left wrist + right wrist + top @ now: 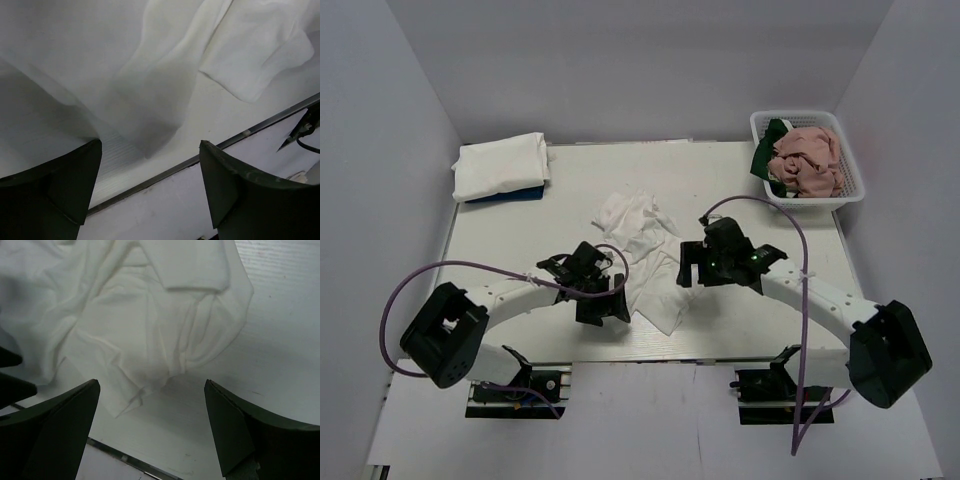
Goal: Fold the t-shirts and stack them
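The white t-shirt's rumpled side edge point(688, 290) point(174, 361) is below my right gripper, with folds bunched between the open fingers, so I should lower my right gripper onto it next and close.
A crumpled white t-shirt point(645, 250) lies in the middle of the table between my two grippers. My left gripper point(603, 305) is open and empty at the shirt's near left edge; its wrist view shows the white cloth point(150, 75) lying on the table just past the open fingers point(75, 185). My right gripper point(692, 272) is open and empty at the shirt's right side; its wrist view shows the rumpled shirt point(140, 325) ahead of the open fingers point(235, 430). A folded white shirt point(500, 165) lies at the far left on something dark blue. A pink shirt point(807, 160) and a dark green one point(767, 150) fill the basket.
The white mesh basket point(857, 185) stands at the far right corner. The table's near metal edge point(200, 157) runs right by the left gripper. Purple cables loop over both arms. White walls close in the table on three sides.
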Motion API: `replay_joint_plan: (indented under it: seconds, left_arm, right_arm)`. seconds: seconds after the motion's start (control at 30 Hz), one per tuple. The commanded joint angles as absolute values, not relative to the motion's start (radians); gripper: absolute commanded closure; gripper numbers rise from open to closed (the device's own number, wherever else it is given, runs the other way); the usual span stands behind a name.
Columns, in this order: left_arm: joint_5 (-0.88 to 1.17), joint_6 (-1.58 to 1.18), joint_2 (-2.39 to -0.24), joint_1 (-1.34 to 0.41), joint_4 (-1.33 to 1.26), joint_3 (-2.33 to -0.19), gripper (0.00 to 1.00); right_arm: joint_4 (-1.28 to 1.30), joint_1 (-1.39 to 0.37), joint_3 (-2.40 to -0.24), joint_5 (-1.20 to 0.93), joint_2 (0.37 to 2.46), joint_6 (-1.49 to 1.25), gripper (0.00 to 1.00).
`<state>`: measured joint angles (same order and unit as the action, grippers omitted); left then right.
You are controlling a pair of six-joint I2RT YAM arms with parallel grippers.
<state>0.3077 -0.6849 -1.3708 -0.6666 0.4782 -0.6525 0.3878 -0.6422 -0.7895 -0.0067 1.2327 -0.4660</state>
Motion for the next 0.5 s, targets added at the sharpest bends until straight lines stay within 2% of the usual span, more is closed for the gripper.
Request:
replay_joint_plan:
  seconds: [0.0,0.17,0.2,0.23,0.3,0.33,0.37,0.4,0.47]
  left_arm:
    - [0.241,-0.71,-1.419,-0.721,0.526,-0.658,0.14]
    - [0.177,-0.73,-1.529,-0.782,0.537,-0.693,0.3]
    - [0.149,-0.73,-1.545,-0.794,0.548,-0.716,0.37]
    - [0.138,-0.739,-1.56,-0.795,0.548,-0.729,0.5]
    - [0.104,-0.739,-1.595,-0.804,0.575,-0.768,0.68]
    - [0.089,-0.748,-1.595,-0.804,0.587,-0.781,0.87]
    - [0.045,-0.749,-1.595,-0.804,0.597,-0.791,0.97]
    - [0.025,-0.764,-1.595,-0.804,0.597,-0.805,1.0]
    - [-0.038,-0.776,-1.595,-0.804,0.635,-0.825,1.0]
  right_arm:
    - [0.404,-0.661,-0.764,0.113,1.281,-0.515,0.1]
    - [0.338,-0.667,-0.733,0.192,1.313,-0.519,0.1]
    - [0.315,-0.667,-0.727,0.195,1.345,-0.506,0.1]
    - [0.298,-0.666,-0.713,0.21,1.354,-0.502,0.1]
    - [0.247,-0.666,-0.707,0.213,1.414,-0.471,0.1]
    - [0.238,-0.667,-0.719,0.216,1.431,-0.456,0.1]
    - [0.238,-0.672,-0.738,0.218,1.466,-0.437,0.1]
    - [0.22,-0.672,-0.744,0.228,1.485,-0.425,0.1]
    - [0.203,-0.673,-0.765,0.247,1.543,-0.4,0.15]
